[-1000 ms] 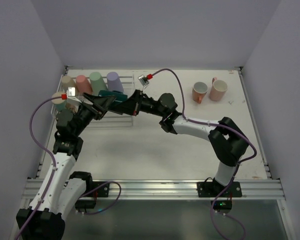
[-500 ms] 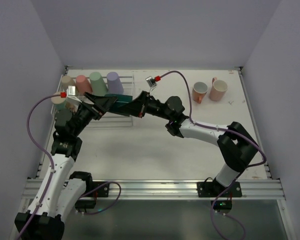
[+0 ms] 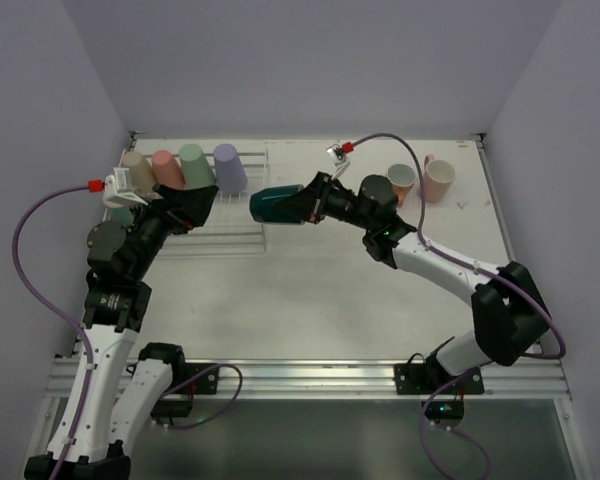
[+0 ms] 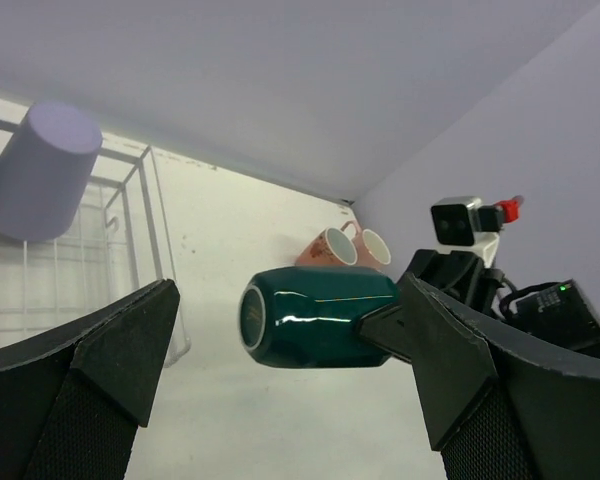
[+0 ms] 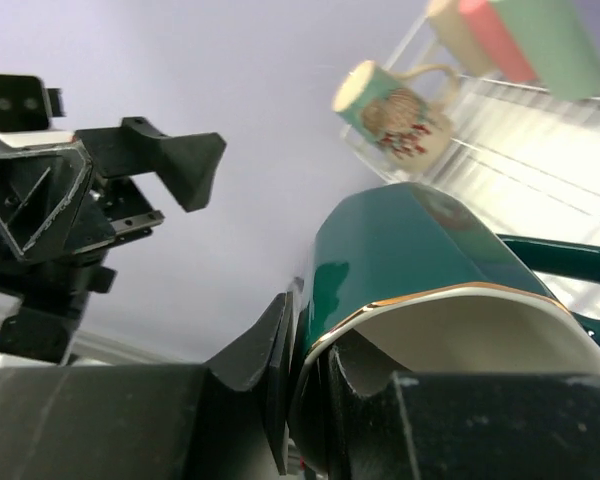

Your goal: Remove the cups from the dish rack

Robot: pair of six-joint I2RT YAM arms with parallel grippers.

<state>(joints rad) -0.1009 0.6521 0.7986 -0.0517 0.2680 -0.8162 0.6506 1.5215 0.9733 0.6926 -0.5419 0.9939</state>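
Note:
The green mug lies sideways. My right gripper should next move down and toward the salmon mug, to the bare tabletop beside it, and turn its fingers downward.
My right gripper (image 3: 313, 203) is shut on the rim of a dark green mug (image 3: 278, 205), which it holds on its side above the table, just right of the dish rack (image 3: 242, 236). In the right wrist view one finger sits inside the mug (image 5: 410, 250) and one outside. My left gripper (image 3: 202, 205) is open and empty over the rack, apart from the mug (image 4: 315, 315). Beige (image 3: 135, 165), pink (image 3: 167, 168), mint green (image 3: 195, 165) and lilac (image 3: 230, 167) cups stand upside down in the rack. A cream floral cup (image 5: 395, 110) sits at the rack's left end.
A salmon mug (image 3: 400, 180) and a pink mug (image 3: 437, 180) stand on the table at the back right, the salmon one partly behind my right arm. Walls close in the table on three sides.
The left gripper has let go of the dark green mug and drawn back left over the rack. The right gripper has carried the mug to the right, away from the rack.

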